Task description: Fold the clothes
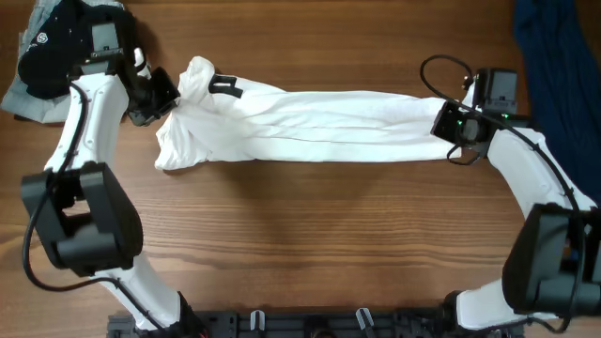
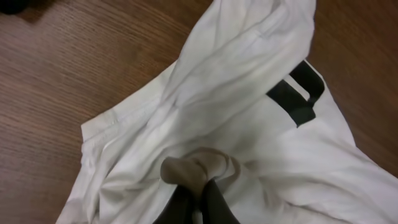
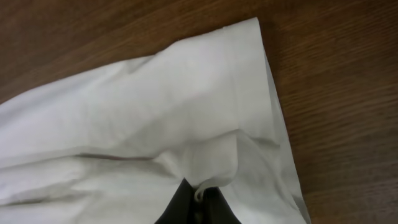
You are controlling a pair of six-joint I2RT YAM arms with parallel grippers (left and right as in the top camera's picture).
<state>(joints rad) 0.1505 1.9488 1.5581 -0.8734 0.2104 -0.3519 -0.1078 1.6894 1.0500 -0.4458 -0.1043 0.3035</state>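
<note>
The white T-shirt (image 1: 300, 127) is stretched into a long piece of cloth, so the left gripper will stay in place and open, releasing the bunched cloth by the T-shirt's lettering.
The white T-shirt (image 1: 300, 127) lies stretched into a long band across the far half of the table, with a bit of black lettering (image 1: 225, 86) showing near its left end. My left gripper (image 1: 167, 99) is shut on a bunch of the shirt's cloth at the left end; in the left wrist view the fingers (image 2: 202, 186) pinch a fold below the black letters (image 2: 298, 93). My right gripper (image 1: 441, 122) is shut on the shirt's right end; in the right wrist view the fingers (image 3: 199, 193) pinch a fold of the cloth (image 3: 186, 106) near its hem.
A black and pale grey-blue garment (image 1: 47, 56) lies at the far left corner, behind the left arm. A dark blue garment (image 1: 559, 66) lies at the far right edge. Bare wooden table (image 1: 310, 244) spreads in front of the shirt.
</note>
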